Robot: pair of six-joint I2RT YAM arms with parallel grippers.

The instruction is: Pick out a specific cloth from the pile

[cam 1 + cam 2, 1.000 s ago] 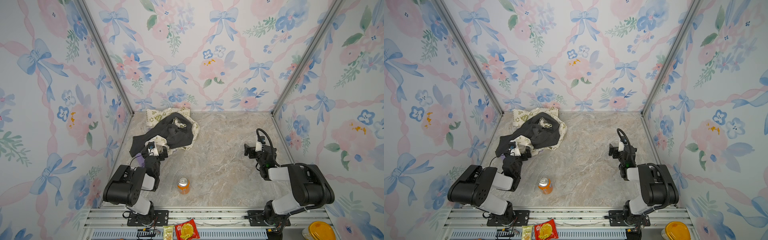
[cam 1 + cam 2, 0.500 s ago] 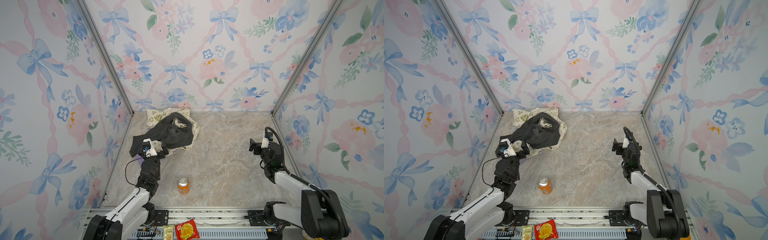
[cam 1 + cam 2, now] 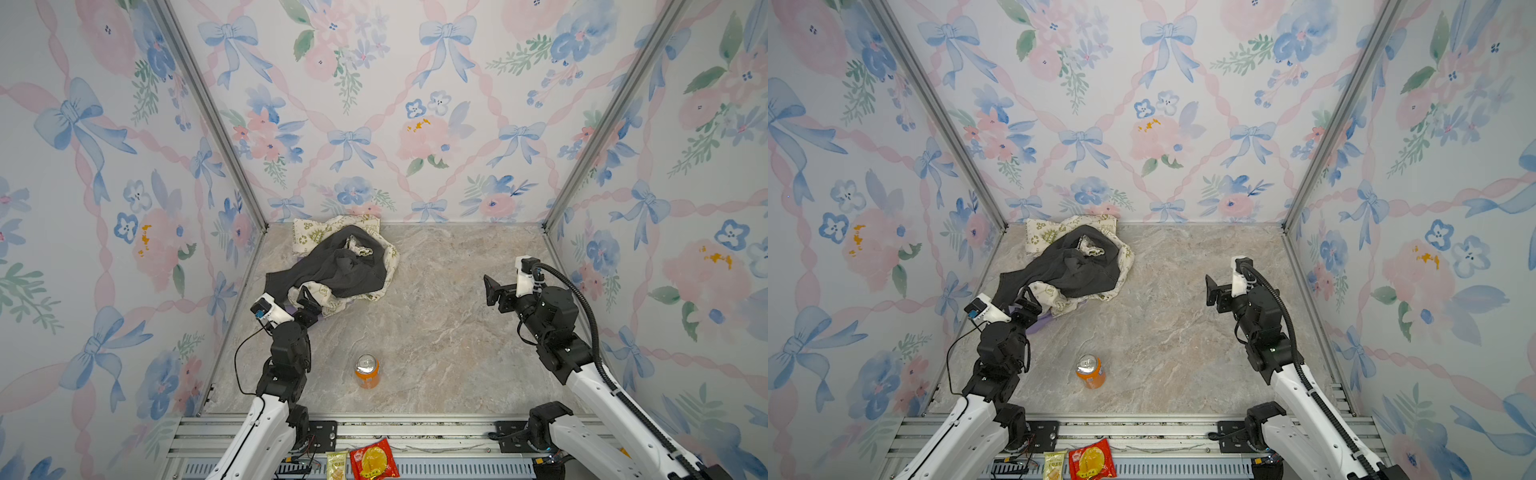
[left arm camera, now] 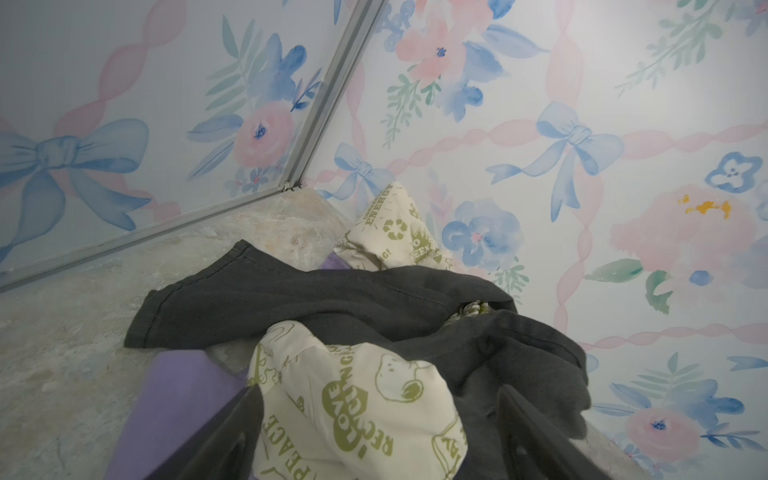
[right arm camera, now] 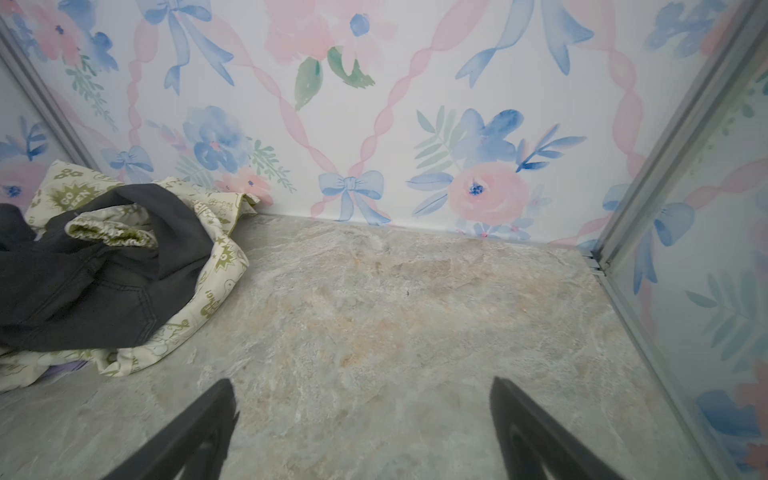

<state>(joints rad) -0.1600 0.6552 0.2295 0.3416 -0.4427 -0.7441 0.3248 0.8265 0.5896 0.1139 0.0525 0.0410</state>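
Observation:
My left gripper will next tip its fingers downward and lower onto the lilac cloth's uncovered part (image 3: pixel 1039 322) (image 4: pixel 174 404), which lies below, beside the cream cloth's fold they straddle.
The pile lies at the back left: a dark charcoal garment (image 3: pixel 345 270) (image 4: pixel 332 299) (image 5: pixel 95 282) draped over a cream cloth with green print (image 3: pixel 316 232) (image 4: pixel 361 407). The lilac cloth (image 3: pixel 1040 323) (image 4: pixel 178 399) pokes out flat from under the pile's near edge. My left gripper (image 3: pixel 309 301) (image 3: pixel 1027 301) (image 4: pixel 378 392) is open at that edge. Its jaws straddle a fold of the cream cloth, one finger over the lilac cloth. My right gripper (image 3: pixel 490 291) (image 3: pixel 1212 291) (image 5: pixel 361 386) hangs open above the bare floor at the right, holding nothing.
An orange can (image 3: pixel 366 371) (image 3: pixel 1090 371) stands upright on the marble floor near the front, between the arms. Snack packets (image 3: pixel 372 459) lie on the front rail. Flowered walls close in on the left, back and right; the pile touches the back wall.
Both arms have unfolded from a low, tucked pose, while the grippers stay near the same spots. The left jaws have narrowed a little around the cream fold.

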